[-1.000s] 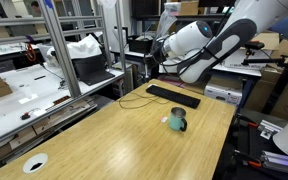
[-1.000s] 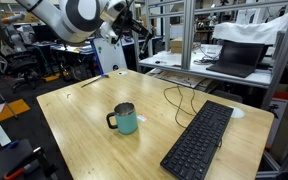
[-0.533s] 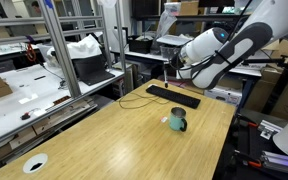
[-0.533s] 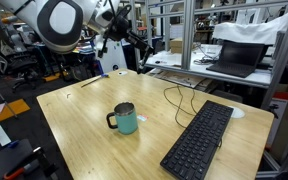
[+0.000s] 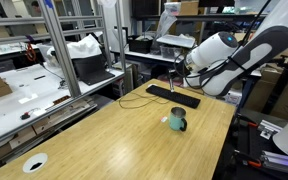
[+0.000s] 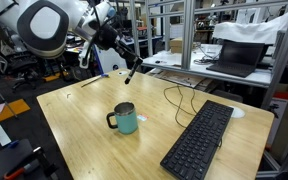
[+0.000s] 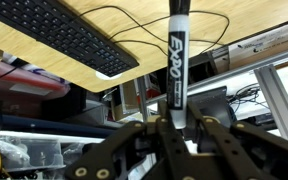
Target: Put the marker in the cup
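Observation:
Next I will move my gripper down toward the cup's dark opening (image 6: 125,109), holding the marker (image 6: 130,73) above it, because the upright cup stands open right below the marker's tip.
My gripper (image 7: 177,125) is shut on the marker (image 7: 176,55), a dark Expo pen with a whitish base that sticks out from between the fingers. In an exterior view the marker (image 6: 130,73) hangs tilted from the gripper (image 6: 125,64), above and behind the teal-green cup (image 6: 125,119). The cup stands upright on the wooden table (image 6: 84,130), handle to its left, dark inside. In an exterior view the cup (image 5: 177,121) sits near the table's right side, with the gripper (image 5: 178,68) high above the keyboard behind it. The cup is out of the wrist view.
A black keyboard (image 6: 200,140) lies to the right of the cup, also seen in the other views (image 5: 172,95) (image 7: 64,35). A black cable (image 6: 176,97) loops across the table. A white round disc (image 5: 34,163) lies at the near corner. Metal shelving frames (image 6: 189,40) stand behind.
The arm has swung sideways with the marker, carrying it out over the table toward the cup's side. The cup and keyboard have not moved.

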Tool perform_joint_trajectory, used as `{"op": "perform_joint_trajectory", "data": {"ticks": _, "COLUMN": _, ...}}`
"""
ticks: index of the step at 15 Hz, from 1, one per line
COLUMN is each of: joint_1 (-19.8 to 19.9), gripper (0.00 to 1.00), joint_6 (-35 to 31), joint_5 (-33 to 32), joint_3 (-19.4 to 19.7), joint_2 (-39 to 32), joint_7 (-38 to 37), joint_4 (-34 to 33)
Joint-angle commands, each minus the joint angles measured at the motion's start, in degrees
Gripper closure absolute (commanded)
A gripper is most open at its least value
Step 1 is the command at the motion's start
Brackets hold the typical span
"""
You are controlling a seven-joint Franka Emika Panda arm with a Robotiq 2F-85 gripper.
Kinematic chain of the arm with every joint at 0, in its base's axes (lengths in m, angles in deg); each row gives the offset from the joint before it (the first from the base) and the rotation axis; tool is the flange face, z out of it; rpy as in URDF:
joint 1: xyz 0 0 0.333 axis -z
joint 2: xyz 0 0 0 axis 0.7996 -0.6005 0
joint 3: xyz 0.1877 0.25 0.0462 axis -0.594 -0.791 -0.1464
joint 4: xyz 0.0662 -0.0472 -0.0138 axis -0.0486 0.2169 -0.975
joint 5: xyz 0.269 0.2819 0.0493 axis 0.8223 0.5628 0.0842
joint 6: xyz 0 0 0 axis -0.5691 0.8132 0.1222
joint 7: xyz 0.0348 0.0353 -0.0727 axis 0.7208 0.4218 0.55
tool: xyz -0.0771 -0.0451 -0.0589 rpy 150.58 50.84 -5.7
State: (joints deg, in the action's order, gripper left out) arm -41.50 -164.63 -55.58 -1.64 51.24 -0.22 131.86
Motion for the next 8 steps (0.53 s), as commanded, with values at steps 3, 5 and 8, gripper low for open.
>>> {"op": "perform_joint_trajectory", "data": {"ticks": 3, "joint_1": 0.9, "gripper": 0.95, "joint_6": 4.9, "joint_5": 5.0, "joint_3": -2.9, "joint_2": -1.0, "joint_7": 0.0, "joint_4": -0.5}}
{"op": "perform_joint_trajectory", "data": {"ticks": 5, "joint_1": 1.1, "gripper": 0.95, "joint_6": 6.8, "joint_5": 4.5, "joint_3": -3.6, "joint_2": -1.5, "joint_7": -2.0, "joint_4": -0.3}}
{"op": "perform_joint_trajectory", "data": {"ticks": 8, "joint_1": 3.0, "gripper": 0.95, "joint_6": 8.9, "joint_5": 5.9, "joint_3": -6.0, "joint_2": -2.1, "joint_7": -2.5, "joint_4": -0.6}}
